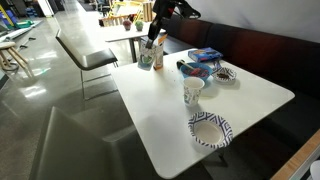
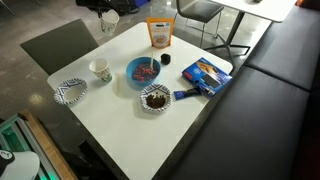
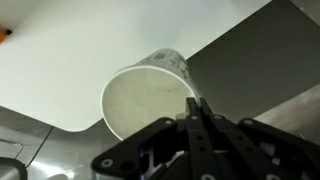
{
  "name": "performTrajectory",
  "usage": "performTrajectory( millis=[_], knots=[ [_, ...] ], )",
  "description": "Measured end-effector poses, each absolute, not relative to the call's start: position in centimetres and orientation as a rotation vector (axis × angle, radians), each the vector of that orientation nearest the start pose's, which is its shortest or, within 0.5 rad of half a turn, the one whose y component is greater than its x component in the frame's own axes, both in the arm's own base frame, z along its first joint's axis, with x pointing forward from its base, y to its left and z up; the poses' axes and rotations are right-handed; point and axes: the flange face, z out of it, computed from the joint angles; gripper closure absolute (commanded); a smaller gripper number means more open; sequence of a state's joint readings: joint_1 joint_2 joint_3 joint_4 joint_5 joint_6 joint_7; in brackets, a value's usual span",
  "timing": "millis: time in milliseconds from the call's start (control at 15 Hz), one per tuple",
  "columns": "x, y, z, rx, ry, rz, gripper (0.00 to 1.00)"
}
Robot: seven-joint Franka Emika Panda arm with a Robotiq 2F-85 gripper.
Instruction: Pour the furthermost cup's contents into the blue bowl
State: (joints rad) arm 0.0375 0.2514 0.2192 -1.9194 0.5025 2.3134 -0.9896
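The gripper carries the white paper cup down and toward the orange bag (image 2: 160, 33) next, onto the bare tabletop beside it, since the cup's pale inside looks empty.
The furthermost cup (image 3: 145, 95) is a white paper cup with greenish markings, and I look into its pale inside in the wrist view. My gripper (image 3: 195, 103) is shut on its rim wall, fingers pinched together. In both exterior views the cup (image 1: 150, 47) (image 2: 109, 19) hangs under the gripper (image 1: 154, 33) at the table's far corner, beside an orange bag (image 2: 160, 33). The blue bowl (image 2: 143, 70) (image 1: 195, 68) sits mid-table with colourful bits in it, apart from the gripper.
A plainer white cup (image 2: 100, 70) (image 1: 193, 92) stands next to the blue bowl. A patterned paper bowl (image 2: 70, 92) (image 1: 210, 130), a second patterned bowl holding dark contents (image 2: 155, 98) and a flat blue box (image 2: 205, 75) lie on the white table (image 2: 130, 140). Chairs stand beyond the far edge.
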Motion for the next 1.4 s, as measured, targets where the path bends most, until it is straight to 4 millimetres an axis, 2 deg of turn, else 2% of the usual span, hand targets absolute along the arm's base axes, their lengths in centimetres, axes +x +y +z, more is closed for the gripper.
performTrajectory(
  millis=[267,600,800,1333,1400],
  knots=[
    [62.8,14.7,37.5,-2.607,-1.254,-0.477,0.99],
    [64.7,14.5,33.8,-2.751,-1.321,-0.414,0.99],
    [65.3,15.9,32.0,-2.780,-1.424,-0.371,0.99],
    [65.7,21.6,28.4,-2.721,-1.781,-0.314,0.99],
    [65.7,22.1,28.0,-2.711,-1.810,-0.308,0.71]
  ],
)
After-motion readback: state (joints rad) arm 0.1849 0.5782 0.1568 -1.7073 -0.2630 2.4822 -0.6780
